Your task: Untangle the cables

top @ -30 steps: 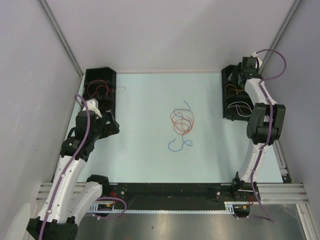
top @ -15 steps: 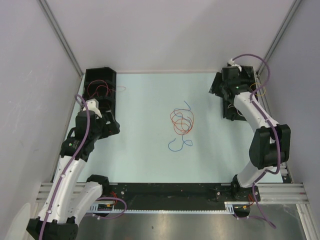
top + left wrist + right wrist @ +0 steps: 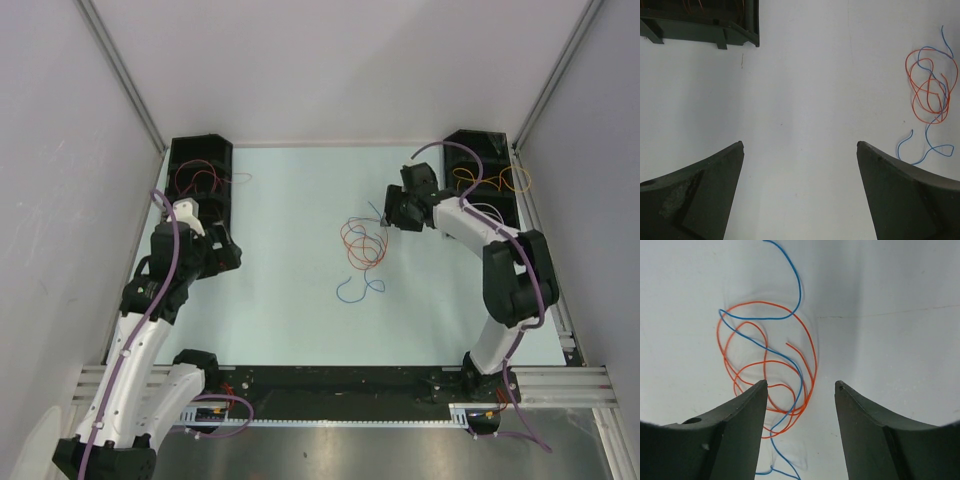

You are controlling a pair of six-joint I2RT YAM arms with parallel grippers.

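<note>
I will lower my right gripper and move it to the left in the top view, onto the tangle's outer orange piece of cable (image 3: pixel 386 241) (image 3: pixel 816 364), because the table beside that piece is empty.
The cables (image 3: pixel 362 245) lie in one loose tangle on the middle of the pale table: several orange loops with a thin blue wire (image 3: pixel 347 297) trailing toward me. My right gripper (image 3: pixel 390 215) hovers at the tangle's right edge, open. In the right wrist view the orange loops (image 3: pixel 760 302) and the blue wire (image 3: pixel 799 290) run under and between my right gripper (image 3: pixel 801 385) without being pinched. My left gripper (image 3: pixel 228 255) stands open at the left, well away from the cables (image 3: pixel 930 97), and my left gripper (image 3: pixel 800 145) has only bare table between its fingers.
A black bin (image 3: pixel 200 170) at the back left holds red and orange wires; its edge shows in the left wrist view (image 3: pixel 700 25). A second black bin (image 3: pixel 485 180) at the back right holds orange and white wires. Grey walls close in both sides.
My right arm has swung from the back-right bin leftward to the tangle's right edge. The left arm and the cables have not moved.
</note>
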